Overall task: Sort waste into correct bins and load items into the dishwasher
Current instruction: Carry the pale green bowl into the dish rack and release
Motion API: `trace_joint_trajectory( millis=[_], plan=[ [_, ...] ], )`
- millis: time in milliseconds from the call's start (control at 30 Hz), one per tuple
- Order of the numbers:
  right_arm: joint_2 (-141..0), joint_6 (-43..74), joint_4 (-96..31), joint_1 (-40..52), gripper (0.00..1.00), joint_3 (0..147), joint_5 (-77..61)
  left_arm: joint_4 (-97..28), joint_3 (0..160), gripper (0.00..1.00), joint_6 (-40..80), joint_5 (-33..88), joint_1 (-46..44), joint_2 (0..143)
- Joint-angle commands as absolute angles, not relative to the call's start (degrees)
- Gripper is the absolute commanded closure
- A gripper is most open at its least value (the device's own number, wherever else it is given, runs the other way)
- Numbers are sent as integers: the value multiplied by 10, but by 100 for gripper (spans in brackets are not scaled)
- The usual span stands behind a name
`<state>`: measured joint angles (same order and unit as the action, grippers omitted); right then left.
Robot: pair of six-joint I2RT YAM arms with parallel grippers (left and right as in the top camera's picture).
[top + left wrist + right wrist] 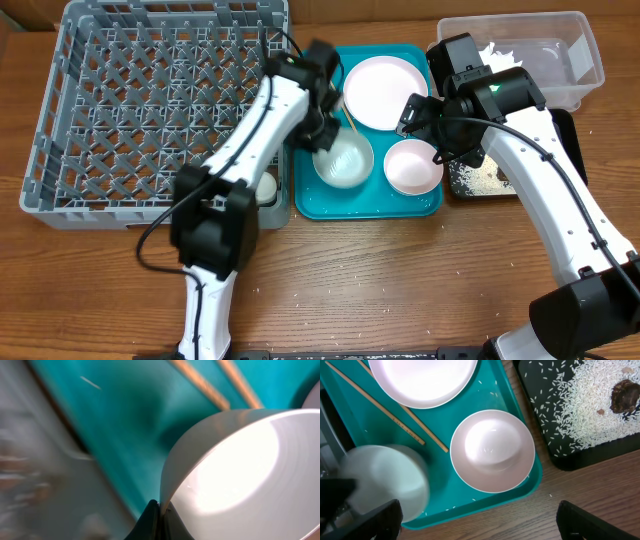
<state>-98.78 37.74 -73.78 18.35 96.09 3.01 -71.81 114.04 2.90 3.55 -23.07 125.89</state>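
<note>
My left gripper moves up and outward next. Then it tilts and lowers the pale bowl to release it at the dish rack's far tray-side end point(257, 46), because the rack's wires there are empty.
My left gripper point(322, 138) is shut on the rim of a pale bowl point(345, 160), seen close in the left wrist view point(235, 465), over the teal tray point(312, 200). A second pink-white bowl point(413, 166) and the round plate point(385, 79) lie on that tray, with chopsticks point(395, 420) beside the plate. My right gripper point(480, 520) is open and empty above the tray's right side. The black tray point(545, 435) holds rice grains point(580, 405) and a brown lump point(625, 396). The grey dish rack point(150, 110) is at left, a small white cup point(266, 186) at its front right corner.
The clear tub point(570, 60) at back right holds a crumpled white napkin point(497, 52). Loose rice grains lie on the teal tray floor point(485, 390) and on the wooden table point(400, 290).
</note>
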Motion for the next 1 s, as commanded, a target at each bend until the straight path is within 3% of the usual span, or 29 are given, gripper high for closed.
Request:
trace_joint_trajectory(
  millis=[0,133,200,300,500,967],
  plan=[
    [-984,380,-736,180,0,959,35,-686,1174,96,67,-128,-220,1170],
    [-984,380,-736,180,0,959,35,-627,1174,96,69,-334,-220,1154],
    [-984,380,-736,180,0,959,35,-559,1174,96,69,-495,-217,1163],
    [-984,380,-735,180,0,959,33,-480,1174,96,68,-607,-209,1173],
    [-984,380,-736,180,0,959,33,-340,1174,96,-20,-619,-176,1208],
    [-984,380,-736,180,0,959,33,-224,1174,96,-108,-645,-174,1334]
  ],
)
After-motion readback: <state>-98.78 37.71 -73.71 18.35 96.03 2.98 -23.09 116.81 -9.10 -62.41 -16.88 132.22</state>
